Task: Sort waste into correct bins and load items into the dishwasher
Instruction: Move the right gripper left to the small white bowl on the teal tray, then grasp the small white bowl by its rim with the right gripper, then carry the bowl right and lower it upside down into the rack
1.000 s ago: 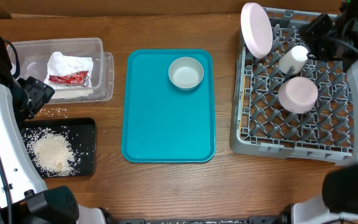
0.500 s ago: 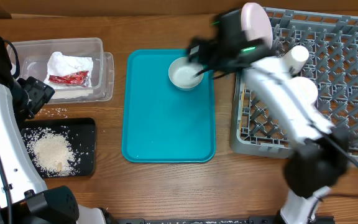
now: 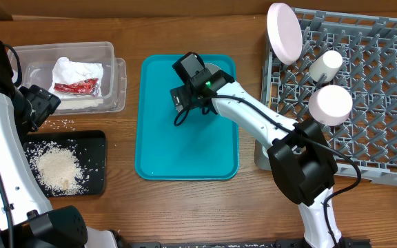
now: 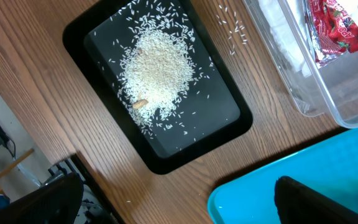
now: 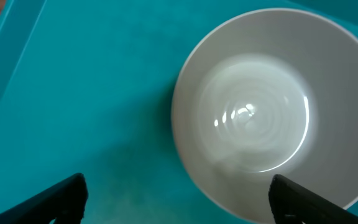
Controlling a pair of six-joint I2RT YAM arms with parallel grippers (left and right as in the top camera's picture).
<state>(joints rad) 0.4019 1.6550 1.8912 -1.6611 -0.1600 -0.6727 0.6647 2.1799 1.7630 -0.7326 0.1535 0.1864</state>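
Note:
My right gripper goes down next with one finger inside the bowl and closes, since the bowl's near rim lies below it and runs between its open fingers.
A grey-green bowl sits upright and empty at the back of the teal tray. My right gripper hovers over it, open and empty, with the right fingertip over the bowl's near rim. In the overhead view the arm hides most of the bowl. The grey dishwasher rack holds a pale plate, a white cup and an upturned white bowl. My left gripper is open and empty beside the bins. Chopsticks are out of view.
The clear tub holds a crumpled napkin and a red wrapper. The black tray holds a rice pile. Loose grains lie on the wood between the tub and the black tray.
My right arm has swung left from the rack across to the teal tray and now hangs over the grey-green bowl. The left arm has not moved.

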